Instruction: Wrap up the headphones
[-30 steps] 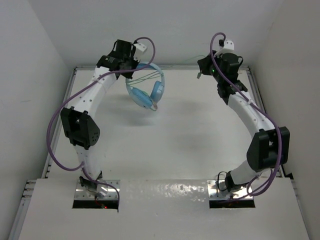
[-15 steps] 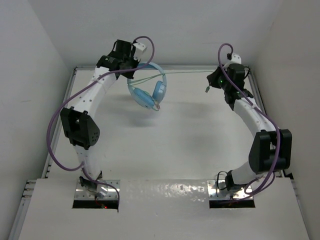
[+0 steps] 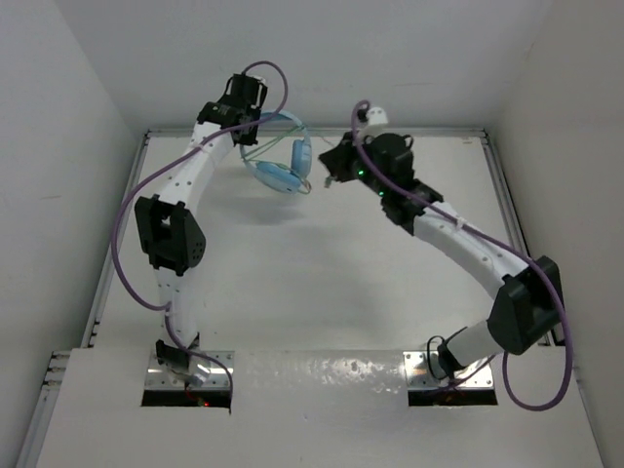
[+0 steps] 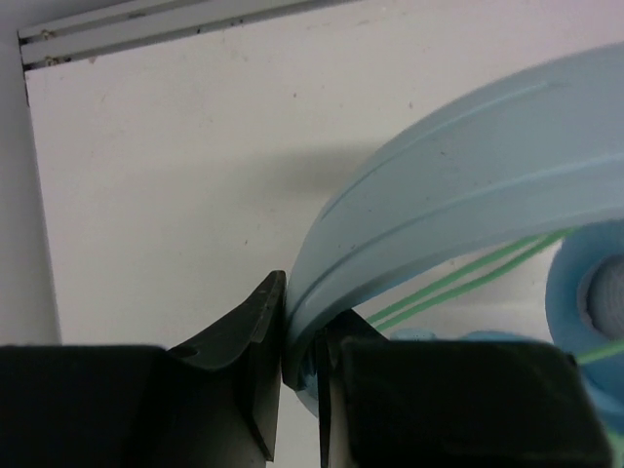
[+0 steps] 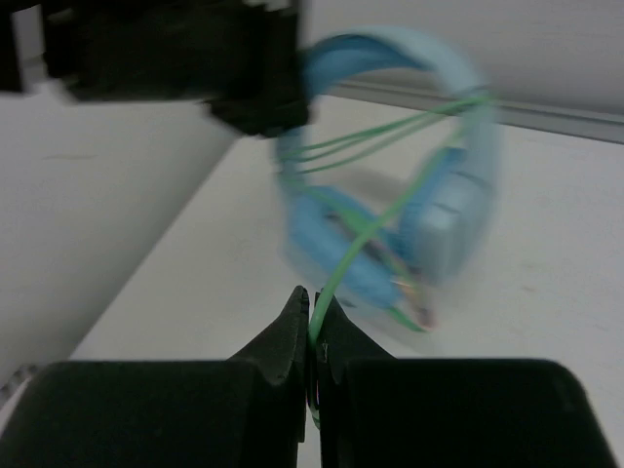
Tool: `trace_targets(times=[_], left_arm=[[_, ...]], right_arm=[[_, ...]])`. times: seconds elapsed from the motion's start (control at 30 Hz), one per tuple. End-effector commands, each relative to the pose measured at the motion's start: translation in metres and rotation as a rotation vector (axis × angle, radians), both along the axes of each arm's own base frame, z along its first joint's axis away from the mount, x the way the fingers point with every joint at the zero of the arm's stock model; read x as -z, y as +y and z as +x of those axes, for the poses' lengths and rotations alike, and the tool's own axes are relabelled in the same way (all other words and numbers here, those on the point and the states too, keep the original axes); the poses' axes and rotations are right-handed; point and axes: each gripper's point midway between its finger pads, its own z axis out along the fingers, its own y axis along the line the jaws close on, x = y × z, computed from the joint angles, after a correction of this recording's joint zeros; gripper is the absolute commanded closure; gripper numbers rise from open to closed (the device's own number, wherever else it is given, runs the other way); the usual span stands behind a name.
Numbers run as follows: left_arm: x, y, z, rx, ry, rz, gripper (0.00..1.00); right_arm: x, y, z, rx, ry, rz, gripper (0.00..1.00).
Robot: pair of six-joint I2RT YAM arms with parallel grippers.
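Note:
The robot's right gripper is to the right in the top view, so the left gripper should carry the headphones (image 3: pixel 283 161) that way and release them only once the right gripper has hold of them.
The light blue headphones (image 3: pixel 283 161) hang above the table at the far left-centre, held by the headband. My left gripper (image 3: pixel 255 122) is shut on the headband (image 4: pixel 439 224); its jaws (image 4: pixel 297 341) pinch the band's end. The pale green cable (image 5: pixel 390 210) runs across the ear cups (image 5: pixel 380 244) in a few strands. My right gripper (image 5: pixel 314 317) is shut on the green cable just in front of the headphones. In the top view it (image 3: pixel 331 171) sits close to the right of the ear cups.
White table with raised rails at the far edge (image 3: pixel 439 132) and sides (image 3: pixel 122 224). White walls enclose the back and both sides. Purple arm cables (image 3: pixel 122 263) loop beside each arm.
My right gripper has swung left from the far right corner to just beside the headphones, carrying the cable. My left arm has shifted slightly, turning the headphones.

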Motion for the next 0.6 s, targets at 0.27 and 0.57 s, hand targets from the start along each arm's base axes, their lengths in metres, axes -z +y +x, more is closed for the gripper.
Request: trace_targets(times=[0.27,0.57], left_arm=[[-0.063,-0.013,0.028,-0.158,-0.202,-0.307,1.00],[-0.069,-0.044,0.012,-0.016,-0.152,-0.429,1.00]], right_arm=[[0.009,0.214,-0.095,-0.581,-0.103,0.045,1.00],[0.069,0.230,-0.048,-0.464,-0.066,-0.089,1.00]])
